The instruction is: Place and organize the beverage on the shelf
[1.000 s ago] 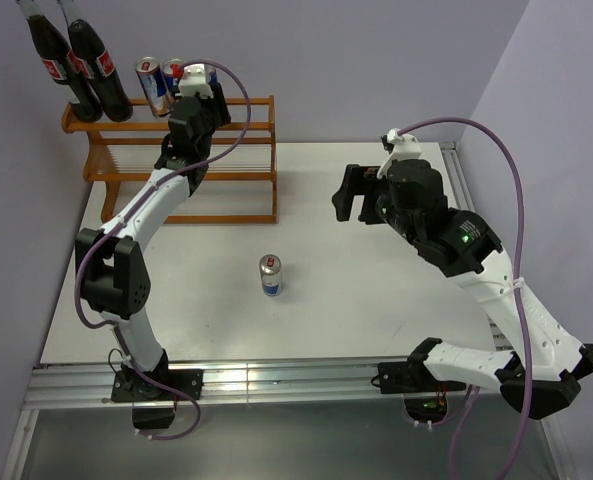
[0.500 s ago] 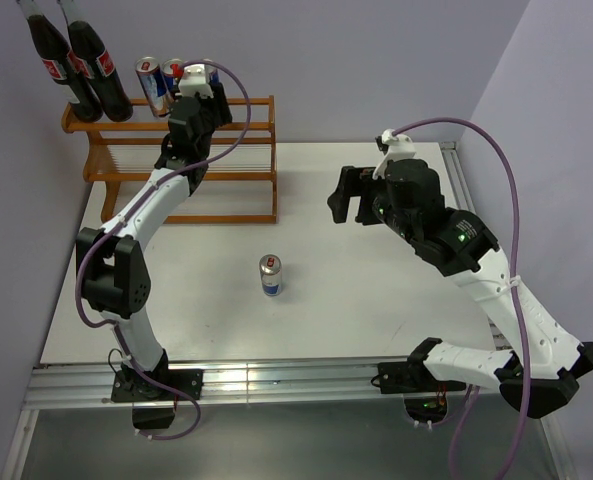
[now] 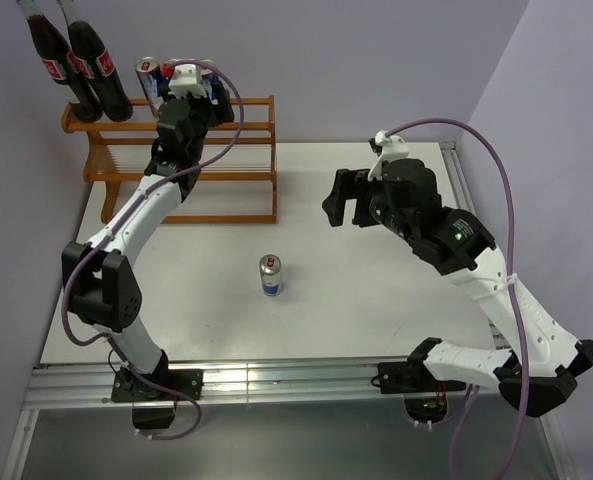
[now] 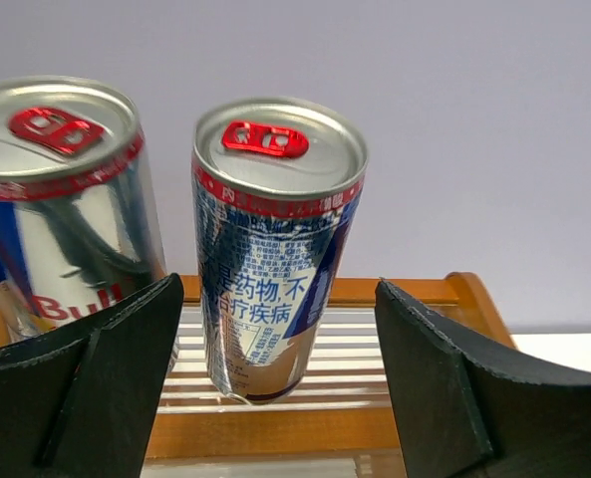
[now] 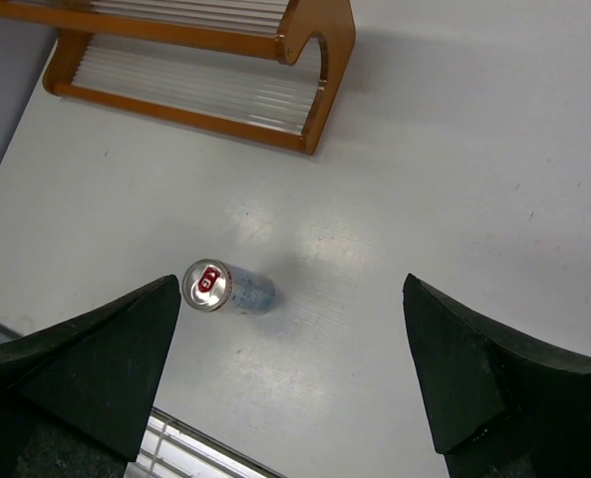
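Note:
I should next lower my right gripper to the left in the top view, around the upper end of the only can on the table. The can stands below on that side.
Two cola bottles [image 3: 51,62] [image 3: 101,72] and two slim cans [image 3: 148,84] [image 3: 170,70] stand along the top tier of the wooden shelf [image 3: 226,217]. My left gripper [image 3: 204,88] is at that tier and hides a third can from above. In the left wrist view this blue-and-silver can [image 4: 275,239] stands upright on the shelf's rails [image 4: 415,291] between my open fingers, with a gap on each side and a neighbouring can [image 4: 66,199] to its left. One more can [image 3: 270,275] stands on the table. My right gripper [image 3: 341,197] hovers open, high above the table, with that can [image 5: 220,287] below it.
The shelf's lower two tiers [image 5: 205,95] hold nothing. The purple wall rises right behind the shelf. A metal rail [image 3: 276,380] runs along the near table edge by the arm bases.
My left gripper has opened and let go of the can on the top tier. The right arm has drifted slightly left.

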